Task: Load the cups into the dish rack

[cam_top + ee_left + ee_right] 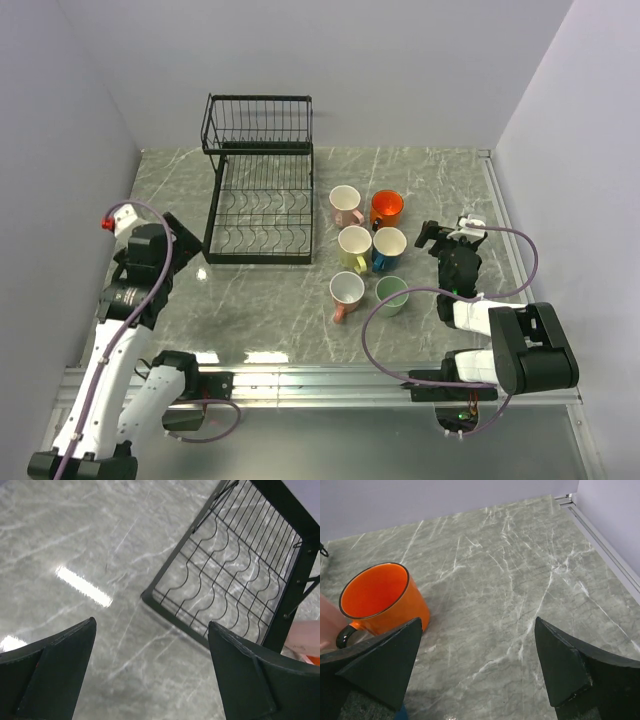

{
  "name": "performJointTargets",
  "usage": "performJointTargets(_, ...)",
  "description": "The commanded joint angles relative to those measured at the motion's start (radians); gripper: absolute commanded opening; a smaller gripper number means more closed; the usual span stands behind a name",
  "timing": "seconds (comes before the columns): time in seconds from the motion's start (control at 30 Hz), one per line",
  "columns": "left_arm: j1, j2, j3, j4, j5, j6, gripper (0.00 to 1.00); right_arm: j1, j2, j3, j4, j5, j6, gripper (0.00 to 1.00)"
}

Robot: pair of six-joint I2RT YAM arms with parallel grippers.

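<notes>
My left gripper has to go to the right in the top view, past the rack [258, 190], and down onto the second pink cup's rack-facing rim [334, 284], because that side of the cup is open.
The black wire dish rack [258, 190] stands at the back left with nothing in it; its lower tray corner shows in the left wrist view [225, 575]. Six cups stand upright on the table to its right: a pink cup [346, 205], the orange cup [386, 207], the pale yellow cup [354, 244], the blue cup [389, 245], a second pink cup [346, 291] and the pale green cup [392, 294]. My left gripper [188, 240] is open and empty [151, 624] by the rack's near left corner. My right gripper [432, 237] is open and empty [477, 621], right of the orange cup [380, 597].
Grey marble table [270, 300] with purple walls on three sides. A metal rail [495, 200] runs along the right edge and another along the near edge. A pink cup's edge shows at the right wrist view's left border [327, 625].
</notes>
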Motion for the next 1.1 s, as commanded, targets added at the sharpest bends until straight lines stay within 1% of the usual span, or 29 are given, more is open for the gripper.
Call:
performJointTargets(0.0,-0.033,-0.015,0.012,-0.115,-0.063,-0.089,0.99,-0.004,0.000,0.002,0.045,0.006,-0.013,1.00)
performJointTargets(0.13,-0.047,-0.010,0.036,-0.134,0.017,-0.079,0.99,-0.004,0.000,0.002,0.047,0.007,-0.013,1.00)
performJointTargets(0.17,-0.049,-0.012,0.049,-0.147,0.058,-0.082,0.99,-0.005,-0.001,0.002,0.047,0.006,-0.013,1.00)
performJointTargets(0.2,-0.052,-0.010,0.056,-0.163,0.075,-0.111,0.99,-0.004,-0.001,0.002,0.047,0.006,-0.013,1.00)
performJointTargets(0.23,-0.053,-0.009,0.064,-0.164,0.095,-0.108,0.99,-0.004,0.000,0.002,0.047,0.007,-0.013,1.00)
performJointTargets(0.27,-0.053,-0.007,0.064,-0.152,0.159,-0.091,0.99,-0.004,0.000,0.002,0.047,0.007,-0.013,1.00)
performJointTargets(0.33,-0.053,0.003,0.063,-0.144,0.186,-0.082,0.99,-0.004,0.000,0.003,0.047,0.007,-0.013,1.00)
performJointTargets(0.37,-0.053,0.006,0.053,-0.140,0.242,-0.070,0.99,-0.004,0.000,0.002,0.048,0.007,-0.013,1.00)
performJointTargets(0.4,-0.053,0.009,0.049,-0.125,0.270,-0.035,0.99,-0.004,0.000,0.002,0.047,0.007,-0.013,1.00)
performJointTargets(0.5,-0.052,0.037,0.043,-0.106,0.367,-0.014,0.99,-0.004,0.000,0.002,0.047,0.006,-0.013,1.00)
performJointTargets(0.57,-0.053,0.068,0.038,-0.129,0.405,-0.024,0.97,-0.004,0.000,0.002,0.047,0.007,-0.015,1.00)
performJointTargets(0.6,-0.056,0.098,0.029,-0.122,0.445,-0.016,0.91,-0.004,0.000,0.002,0.047,0.007,-0.013,1.00)
performJointTargets(0.63,-0.078,0.114,0.018,-0.114,0.485,-0.019,0.90,-0.005,-0.001,0.003,0.047,0.007,-0.013,1.00)
performJointTargets(0.7,-0.119,0.169,0.003,-0.102,0.502,-0.034,0.88,-0.004,0.000,0.002,0.047,0.007,-0.013,1.00)
performJointTargets(0.73,-0.185,0.187,0.009,-0.094,0.485,-0.040,0.88,-0.004,-0.001,0.002,0.045,0.007,-0.013,1.00)
performJointTargets(0.8,-0.260,0.250,0.032,-0.086,0.445,-0.066,0.88,-0.005,0.000,0.002,0.045,0.007,-0.013,1.00)
performJointTargets(0.83,-0.326,0.273,0.064,-0.083,0.412,-0.071,0.88,-0.005,0.000,0.002,0.047,0.007,-0.013,1.00)
performJointTargets(0.9,-0.374,0.356,0.099,-0.085,0.396,-0.083,0.88,-0.005,0.000,0.003,0.047,0.007,-0.013,1.00)
performJointTargets(0.93,-0.410,0.382,0.116,-0.080,0.396,-0.082,0.88,-0.004,0.000,0.002,0.047,0.007,-0.013,1.00)
performJointTargets(1.07,-0.500,0.502,0.217,-0.048,0.402,-0.076,0.87,-0.005,0.000,0.002,0.047,0.007,-0.013,1.00)
